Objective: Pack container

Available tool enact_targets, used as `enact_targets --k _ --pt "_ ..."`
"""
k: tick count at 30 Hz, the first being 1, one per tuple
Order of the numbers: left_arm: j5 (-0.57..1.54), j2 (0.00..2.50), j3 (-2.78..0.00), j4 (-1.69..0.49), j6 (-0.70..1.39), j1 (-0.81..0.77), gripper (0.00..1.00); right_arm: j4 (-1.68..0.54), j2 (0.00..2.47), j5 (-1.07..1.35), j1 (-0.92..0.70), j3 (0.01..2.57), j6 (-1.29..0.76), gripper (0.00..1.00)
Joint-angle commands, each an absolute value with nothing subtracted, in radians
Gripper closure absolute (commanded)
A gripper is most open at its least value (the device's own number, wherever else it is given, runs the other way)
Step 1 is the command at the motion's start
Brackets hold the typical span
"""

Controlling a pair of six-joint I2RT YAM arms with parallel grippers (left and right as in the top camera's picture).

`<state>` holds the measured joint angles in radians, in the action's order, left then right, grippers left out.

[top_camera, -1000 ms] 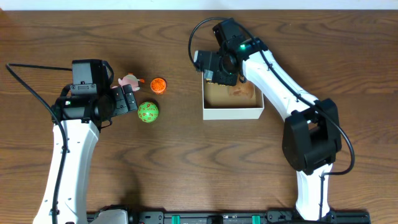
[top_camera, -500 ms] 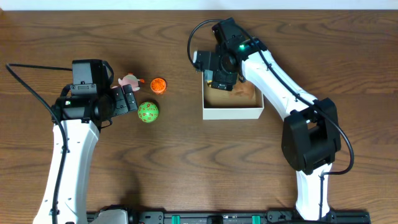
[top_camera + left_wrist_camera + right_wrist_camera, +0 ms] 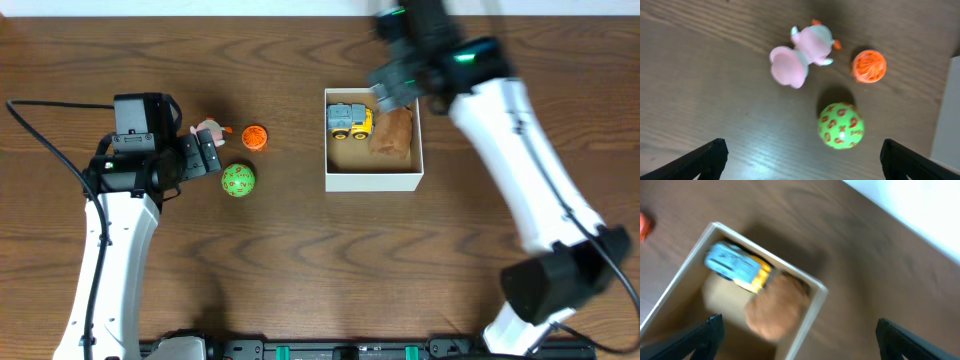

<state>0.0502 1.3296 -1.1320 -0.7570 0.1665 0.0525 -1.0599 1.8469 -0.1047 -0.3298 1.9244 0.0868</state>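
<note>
I will lower my left gripper to the rounded end of the pink toy (image 3: 201, 130) next, because that end is away from the orange ball.
The container (image 3: 372, 181), a white-walled box with a tan inside, stands right of the table's middle. In it lie a blue and yellow toy truck (image 3: 349, 121) and a brown lumpy toy (image 3: 392, 131). My right gripper (image 3: 396, 80), blurred, hangs open above the box's far right corner with nothing in it. Its wrist view looks down on the truck (image 3: 737, 267), the brown toy (image 3: 776, 307) and the box wall (image 3: 812, 311). At the left, my left gripper (image 3: 208, 155) is open and empty beside a pink toy (image 3: 799, 55), an orange ball (image 3: 869, 66) and a green ball (image 3: 840, 125).
The three loose toys sit close together on the wood: pink toy (image 3: 208, 130), orange ball (image 3: 255, 136), green ball (image 3: 238, 181). A white strip runs along the table's far edge (image 3: 920, 210). The box's white wall (image 3: 947, 115) shows at the right of the left wrist view.
My right gripper opened, leaving the toy truck in the container, and pulled up and to the right away from the box. The left arm has not moved.
</note>
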Motion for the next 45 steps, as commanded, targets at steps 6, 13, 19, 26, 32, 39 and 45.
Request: enact_targets --k 6,13,19,26,32,39,45 --pt "0.154 1.375 -1.150 -0.707 0.192 0.055 0.08 -1.225 1.858 0.087 0.004 1.906 -0.292 0.01" --pt "0.145 1.610 -1.227 -0.710 0.080 0.056 0.10 -1.239 1.859 0.114 0.110 1.842 -0.323 0.01" --pt "0.029 1.763 -1.322 -0.699 0.009 0.070 0.12 -1.253 1.859 0.113 0.114 1.836 -0.321 0.01" --pt "-0.011 1.806 -1.326 -0.661 -0.052 0.129 0.12 -1.252 1.859 0.113 0.106 1.836 -0.321 0.01" --pt "0.055 1.873 -1.326 -0.648 -0.095 0.145 0.14 -1.248 1.859 0.113 0.105 1.836 -0.322 0.01" --pt "0.091 1.953 -1.326 -0.642 -0.116 0.146 0.35 -1.250 1.859 0.113 0.104 1.836 -0.321 0.01" --pt "0.091 1.958 -1.326 -0.610 -0.116 0.145 0.53 -1.251 1.859 0.113 0.104 1.836 -0.322 0.01"
